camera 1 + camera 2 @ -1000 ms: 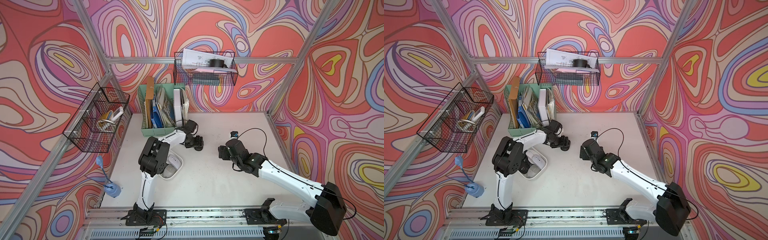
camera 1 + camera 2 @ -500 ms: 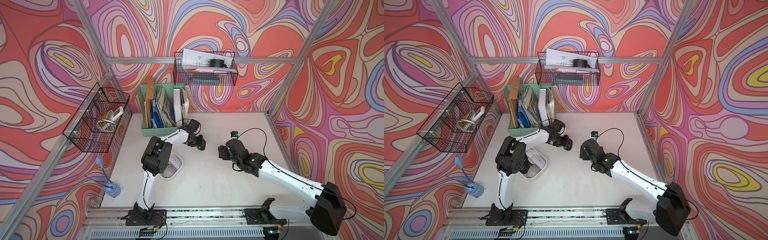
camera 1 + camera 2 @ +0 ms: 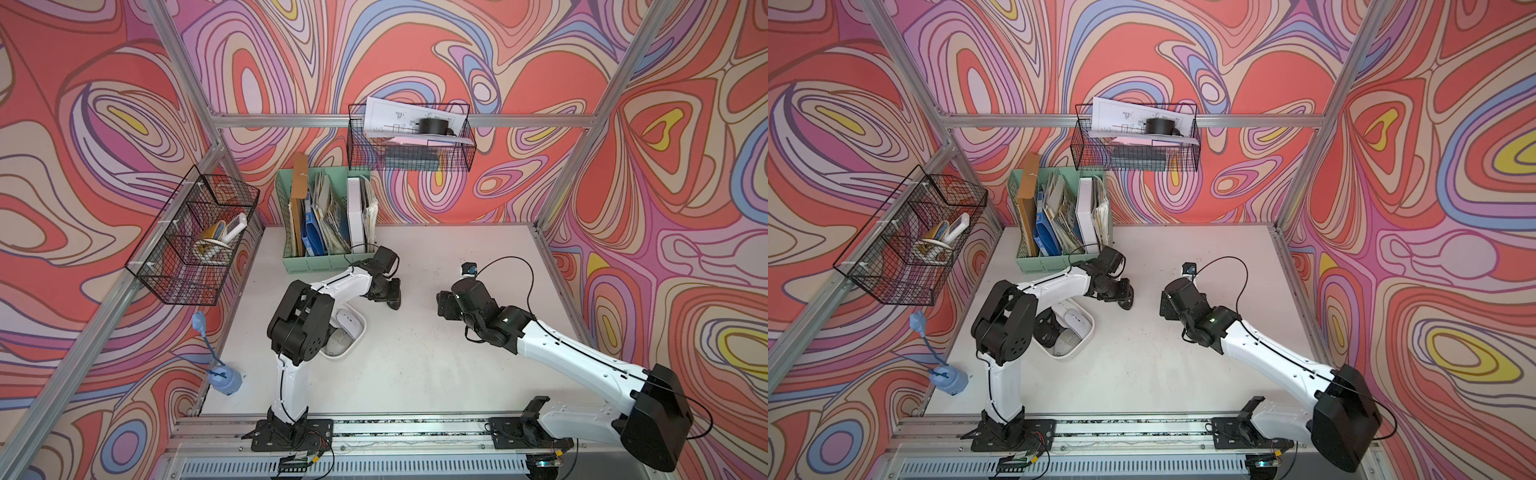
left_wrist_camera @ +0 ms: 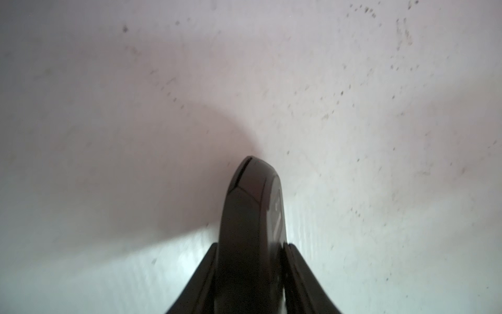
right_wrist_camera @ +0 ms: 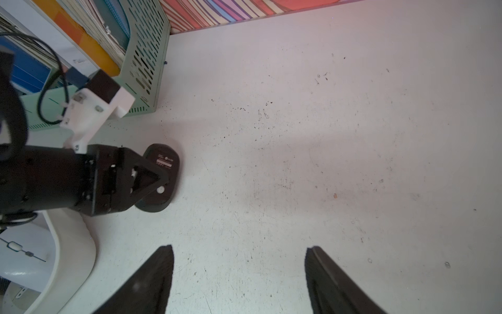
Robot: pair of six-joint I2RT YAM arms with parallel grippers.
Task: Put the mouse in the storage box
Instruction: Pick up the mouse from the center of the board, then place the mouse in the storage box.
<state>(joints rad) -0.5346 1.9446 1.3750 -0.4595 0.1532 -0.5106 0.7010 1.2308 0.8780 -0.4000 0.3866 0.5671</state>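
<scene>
My left gripper should go up, move back over the storage box and lower the mouse, then let it go, because that bin is further back than the gripper.
A black mouse is held on its edge just above the white table, its underside label facing the right wrist camera. My left gripper is shut on the mouse, one finger pressed against each flat side. In both top views the mouse pokes out below that gripper. The storage box, a white oblong bin, lies to the left of the mouse, partly under my left arm's elbow. A white mouse lies inside it. My right gripper is open over bare table, right of the mouse.
A mint-green file organiser full of folders stands at the back, just behind my left gripper. Black wire baskets hang on the back wall and the left wall. A small blue gadget stands at the front left.
My left gripper's jaws have closed onto the black mouse. The right arm has not moved.
</scene>
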